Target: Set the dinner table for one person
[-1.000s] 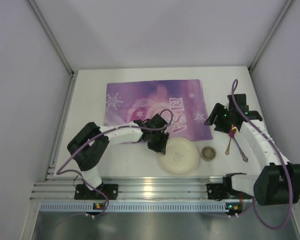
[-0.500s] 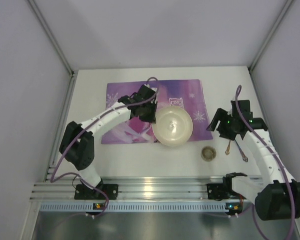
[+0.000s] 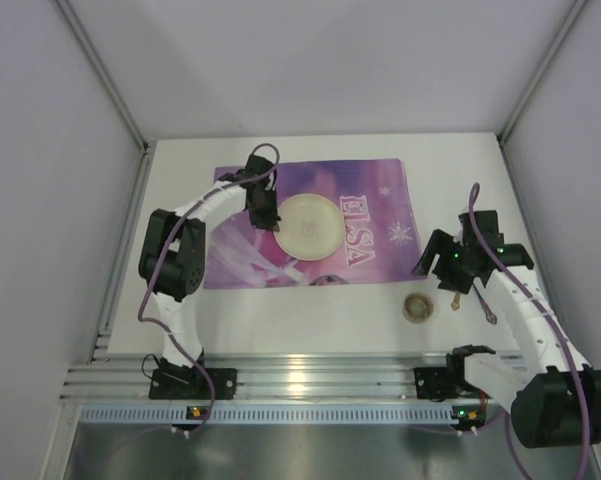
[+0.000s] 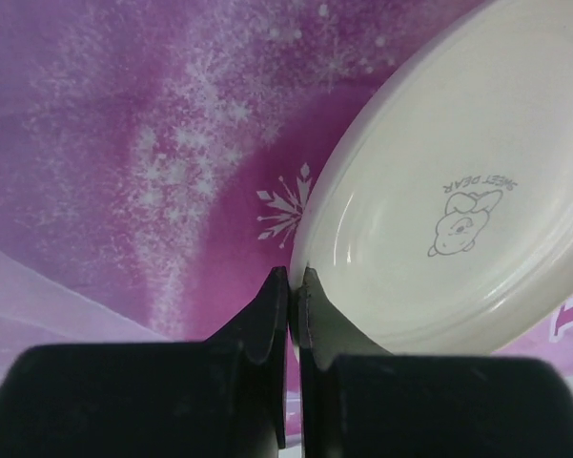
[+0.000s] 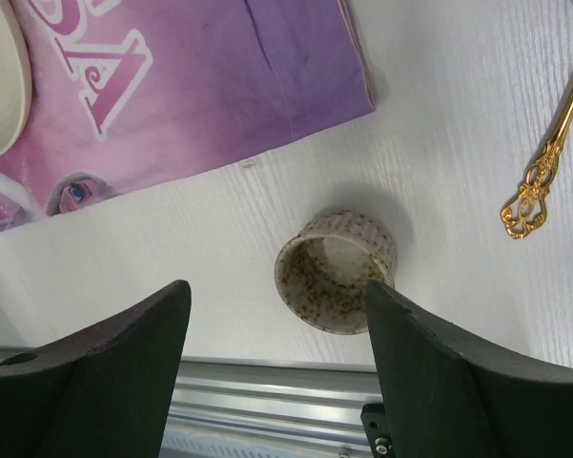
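My right gripper needs to move down and back onto the cup's rim on the utensil side, because the opening of the upright cup has room for one finger.
A cream plate (image 3: 309, 226) with a small bear print lies over the purple ELSA placemat (image 3: 380, 200) on the white dinner table (image 3: 280, 310). My left gripper (image 3: 270, 215) is shut on the plate's left rim; the left wrist view shows its jaws (image 4: 293, 277) pinching the rim of the plate (image 4: 458, 191) above the placemat (image 4: 124, 143). My right gripper (image 3: 445, 262) is open and empty, above the table. Its wrist view shows a small speckled cup (image 5: 336, 272) standing upright, also in the top view (image 3: 417, 307).
A gold-handled utensil (image 3: 460, 293) and a second one (image 3: 485, 308) lie on the table right of the cup; the gold handle shows in the right wrist view (image 5: 548, 157). A metal rail (image 3: 300, 380) runs along the near edge. Grey walls enclose the table.
My left gripper carried the plate from the near middle of the table back and left onto the placemat. My right gripper moved slightly nearer, behind and right of the cup, still open.
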